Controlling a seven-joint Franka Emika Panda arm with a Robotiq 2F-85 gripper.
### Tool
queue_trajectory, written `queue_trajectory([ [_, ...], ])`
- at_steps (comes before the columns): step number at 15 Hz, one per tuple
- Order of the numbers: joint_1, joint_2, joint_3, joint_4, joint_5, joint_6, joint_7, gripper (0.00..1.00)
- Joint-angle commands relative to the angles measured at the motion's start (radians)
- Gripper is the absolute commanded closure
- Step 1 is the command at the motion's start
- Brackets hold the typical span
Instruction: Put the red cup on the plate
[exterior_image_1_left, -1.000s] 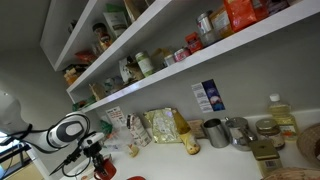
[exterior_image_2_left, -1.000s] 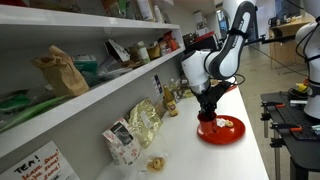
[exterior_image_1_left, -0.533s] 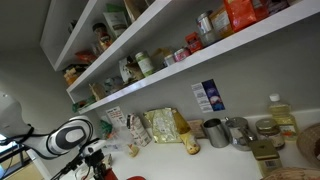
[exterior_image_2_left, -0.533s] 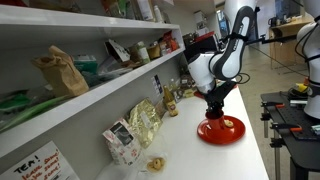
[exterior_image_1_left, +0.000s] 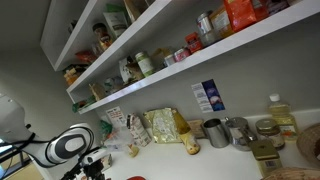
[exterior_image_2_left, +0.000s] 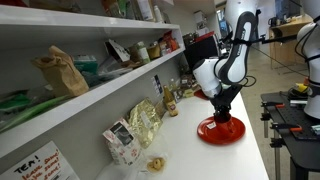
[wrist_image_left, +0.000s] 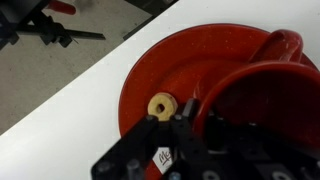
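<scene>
The cup hangs low over the plate. Next I will lower my gripper a little toward the red plate (exterior_image_2_left: 206, 135) directly below it and let go of the cup's rim.
In the wrist view the red cup (wrist_image_left: 258, 92) fills the right side, its handle up at the top right. It hangs low over the red plate (wrist_image_left: 160, 65). My gripper (wrist_image_left: 195, 128) is shut on the cup's rim, with one black finger outside its wall. A small tan ring (wrist_image_left: 161, 105) lies on the plate just left of the cup. In an exterior view my gripper (exterior_image_2_left: 222, 110) is directly above the plate (exterior_image_2_left: 206, 135) near the counter's end. In an exterior view my gripper (exterior_image_1_left: 93, 172) sits at the bottom edge and the cup is hidden.
Snack bags (exterior_image_2_left: 143, 122) and small bottles (exterior_image_2_left: 170, 100) stand along the wall. Grey metal canisters (exterior_image_1_left: 225, 132) stand further along the counter. A low shelf (exterior_image_2_left: 90, 95) overhangs the back of the counter. The counter's front edge (wrist_image_left: 60, 90) runs close beside the plate.
My gripper has carried the red cup further over the plate and lower. In an exterior view the cup has dropped out of the bottom of the picture.
</scene>
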Motion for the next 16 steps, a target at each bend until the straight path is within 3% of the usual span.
queue_trajectory([
  [1,-0.013,0.047,-0.013,0.005,0.009,0.055,-0.004,0.98],
  [9,-0.022,0.160,-0.048,0.040,0.059,0.129,-0.035,0.98],
  [10,-0.002,0.128,-0.058,0.018,0.040,0.107,-0.016,0.68],
  [11,-0.002,0.128,-0.059,0.020,0.041,0.107,-0.017,0.91],
  [14,0.000,0.128,-0.059,0.018,0.041,0.107,-0.017,0.69],
  [15,0.000,0.128,-0.059,0.018,0.041,0.107,-0.017,0.43],
  [16,-0.006,0.114,-0.043,0.002,0.060,0.102,-0.039,0.43],
])
